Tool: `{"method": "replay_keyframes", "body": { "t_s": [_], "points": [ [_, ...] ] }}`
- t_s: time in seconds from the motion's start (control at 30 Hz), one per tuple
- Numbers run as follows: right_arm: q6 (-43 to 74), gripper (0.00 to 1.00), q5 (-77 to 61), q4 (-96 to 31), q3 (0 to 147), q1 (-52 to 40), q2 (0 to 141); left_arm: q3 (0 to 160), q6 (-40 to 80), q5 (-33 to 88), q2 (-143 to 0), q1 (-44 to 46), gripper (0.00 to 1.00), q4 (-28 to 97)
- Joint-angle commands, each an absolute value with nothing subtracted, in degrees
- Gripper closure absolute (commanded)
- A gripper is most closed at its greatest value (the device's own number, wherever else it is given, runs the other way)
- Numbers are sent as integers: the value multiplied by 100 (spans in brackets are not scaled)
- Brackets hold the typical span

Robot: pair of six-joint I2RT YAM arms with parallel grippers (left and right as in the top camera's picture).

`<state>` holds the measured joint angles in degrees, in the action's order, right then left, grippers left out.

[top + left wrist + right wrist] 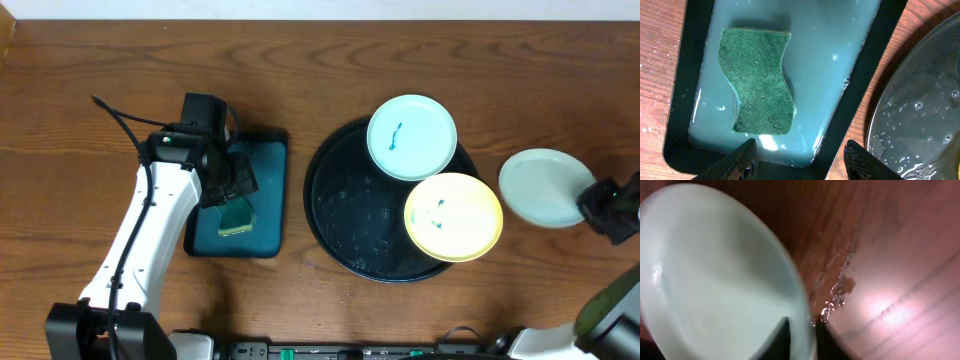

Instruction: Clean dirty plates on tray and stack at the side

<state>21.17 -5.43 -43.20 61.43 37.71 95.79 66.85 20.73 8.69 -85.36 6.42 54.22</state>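
Note:
My left gripper is to go straight down into the teal tray next and close across the green sponge's middle (237,225), because smears still mark the yellow plate (453,217).
The round black tray (350,215) sits mid-table, wet with droplets. A pale cyan plate (411,137) with a blue smear rests on its far right rim. A pale yellow plate (453,217) with a small smear lies on its right side. The other pale cyan plate (540,187) is right of the tray on the bare wood, looking clean. My right gripper (600,205) is shut on this plate's rim (802,340), with the plate (715,280) filling the right wrist view. My left gripper (800,160) is open and empty over the sponge tray, also in the overhead view (238,185).
A rectangular teal tray (840,75) holding water and a green sponge (757,82) stands left of the black tray (920,115); it shows overhead (265,170) with the sponge (237,217). Water drops lie on the wood (835,300) beside the held plate.

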Motion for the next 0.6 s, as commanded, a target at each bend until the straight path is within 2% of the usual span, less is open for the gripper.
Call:
{"method": "replay_keyframes", "body": {
  "t_s": [0.0,0.13,0.3,0.43,0.57],
  "points": [
    [1977,65,-1120,-4254,6215,3741,9518,6661,2016,880,-8423,617,44,5459],
    [1653,61,-1559,-4281,6215,3465,9078,6661,2016,880,-8423,617,43,5457],
    [1260,60,-1594,-4781,6213,2510,8329,6661,2016,880,-8423,617,43,5459],
    [1356,61,-707,-5354,6156,1448,8191,6661,2016,880,-8423,617,40,5459],
    [1970,59,569,-5295,5699,582,8281,6661,2016,880,-8423,617,39,5459]
  ]
}}
